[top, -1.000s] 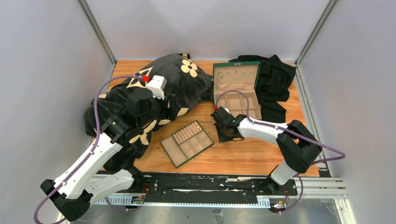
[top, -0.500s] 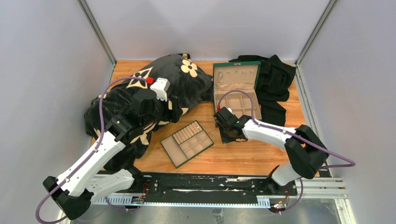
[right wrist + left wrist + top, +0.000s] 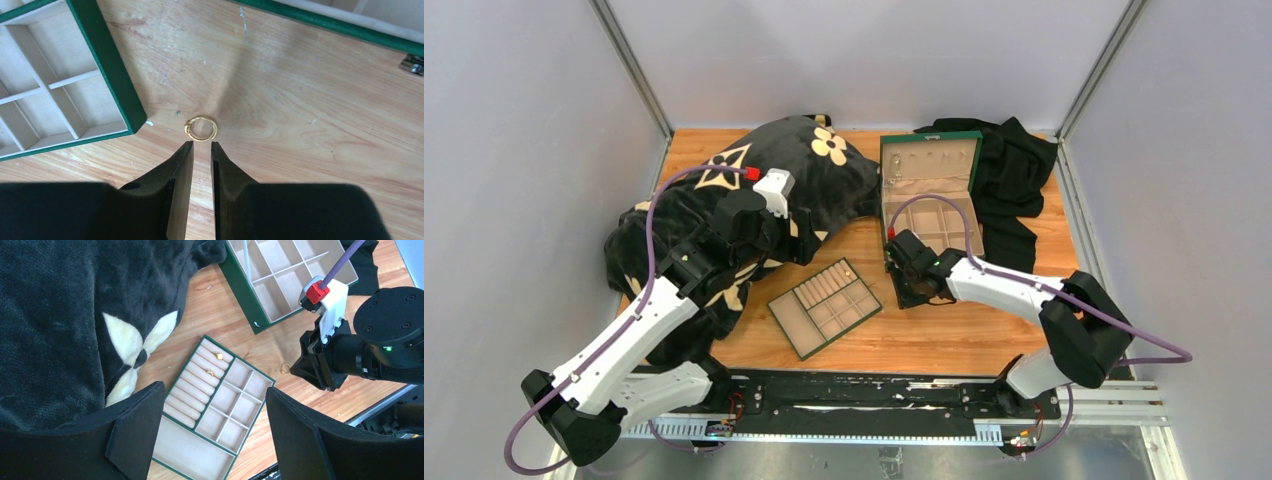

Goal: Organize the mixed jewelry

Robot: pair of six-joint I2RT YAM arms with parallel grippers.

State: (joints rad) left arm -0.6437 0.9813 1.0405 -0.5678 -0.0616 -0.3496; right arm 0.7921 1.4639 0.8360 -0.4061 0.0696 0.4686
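I will lower the fingers of my right gripper toward the tray (image 3: 112, 75) and close them there, because the ring's knot (image 3: 188, 128) is below my right gripper and to its left in the wrist view.
A thin gold ring (image 3: 201, 128) lies on the bare wood between the flat green tray (image 3: 112, 75) and the green box (image 3: 325, 22). My right gripper (image 3: 201, 143) hovers right over it, tips just short of the ring, jaws parted by a narrow gap with nothing between them. The left wrist view shows the same ring (image 3: 285, 369) beside the right gripper (image 3: 306, 367). My left gripper (image 3: 214, 390) hangs wide open and empty above the tray (image 3: 240, 410). Two small gold pieces (image 3: 218, 355) (image 3: 210, 372) sit in the tray's roll slots.
A black plush blanket with cream flower marks (image 3: 754, 180) covers the left of the table, under the left arm. A black cloth (image 3: 1014, 180) lies behind and right of the open box (image 3: 929, 190). The tray (image 3: 826, 307) sits mid-table near the front.
The right gripper's jaws have parted from shut to a narrow gap and it has edged right. The left arm has shifted a little to the right over the blanket.
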